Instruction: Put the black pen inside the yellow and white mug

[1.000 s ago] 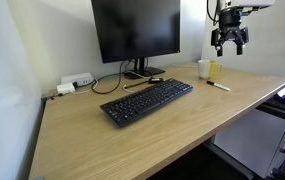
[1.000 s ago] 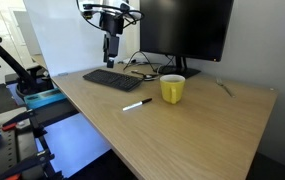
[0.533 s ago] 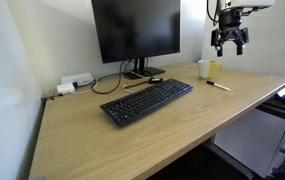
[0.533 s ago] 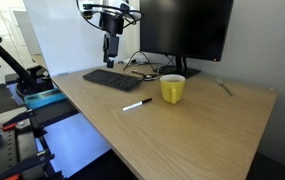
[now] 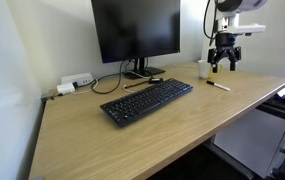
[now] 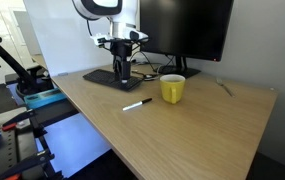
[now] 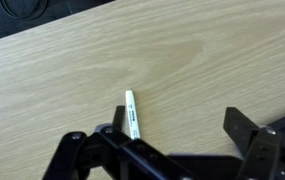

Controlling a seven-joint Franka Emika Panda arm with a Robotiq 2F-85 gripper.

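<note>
My gripper should next move down and left in the wrist view onto the white pen's dark end [image 7: 134, 130], because the pen lies off-center, close to one fingertip.
The white pen [image 5: 218, 86] lies flat on the wooden desk, in front of the yellow and white mug [image 5: 208, 70]. Both also show in an exterior view, the pen [image 6: 136, 104] and the mug [image 6: 172, 89]. In the wrist view the pen [image 7: 132, 113] looks pale with dark print, and its lower end is hidden behind one finger. My gripper [image 5: 222, 62] hangs above the desk over the pen and close to the mug. Its jaws [image 7: 177, 140] are open and empty.
A black keyboard [image 5: 147, 101] and a monitor [image 5: 135, 32] stand on the desk. A slim dark-and-tan stick [image 5: 142, 83] lies behind the keyboard. A white power strip [image 5: 74, 84] with cables sits at the back. The desk edge [image 6: 92, 125] lies near the pen.
My gripper has come down from high above the desk to a lower spot over the pen and beside the mug. Pen and mug have not moved.
</note>
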